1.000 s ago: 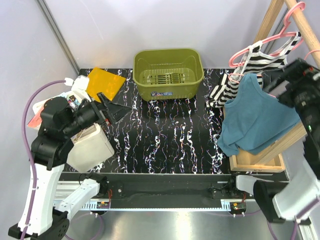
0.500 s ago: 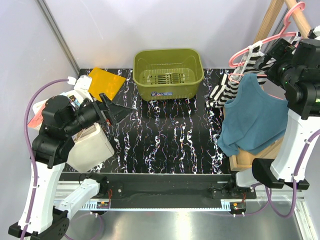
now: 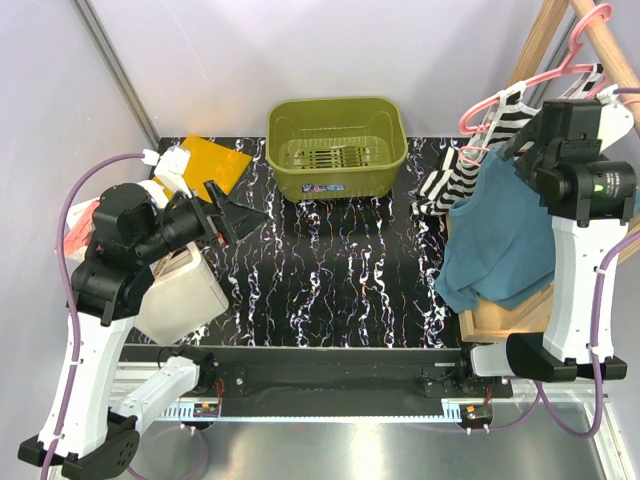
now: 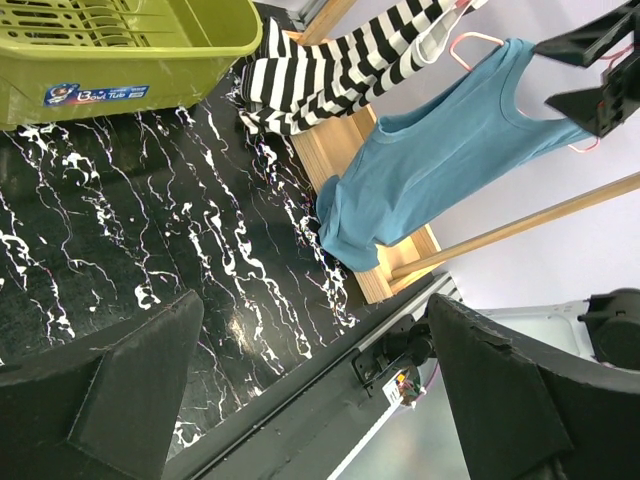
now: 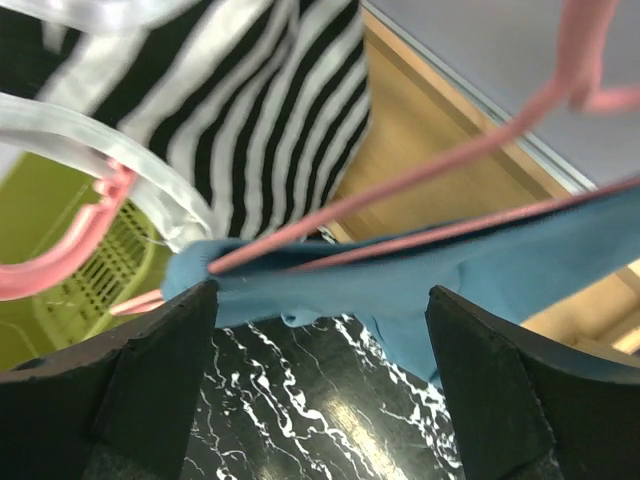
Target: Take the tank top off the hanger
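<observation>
My right gripper tilts its fingers up and brings them around the bare part of the hanger above the blue fabric next, since the pink hanger's sloping rod lies outward of it.
The blue tank top hangs on a pink hanger from the wooden rack at the right. It also shows in the left wrist view. My right gripper is open at the top's upper shoulder. In the right wrist view the right gripper has its jaws spread just below the blue shoulder fabric and the hanger rod, holding nothing. My left gripper is open and empty above the table's left side, and in the left wrist view the left gripper faces the rack.
A black-and-white striped top hangs on another pink hanger just left of the blue one. A green basket stands at the back middle. An orange sheet lies at back left. The wooden rack base sits at the right edge.
My right arm has swung round and brought its gripper left and down to the blue top's shoulder by the hanger. My left gripper has risen slightly and shifted right.
</observation>
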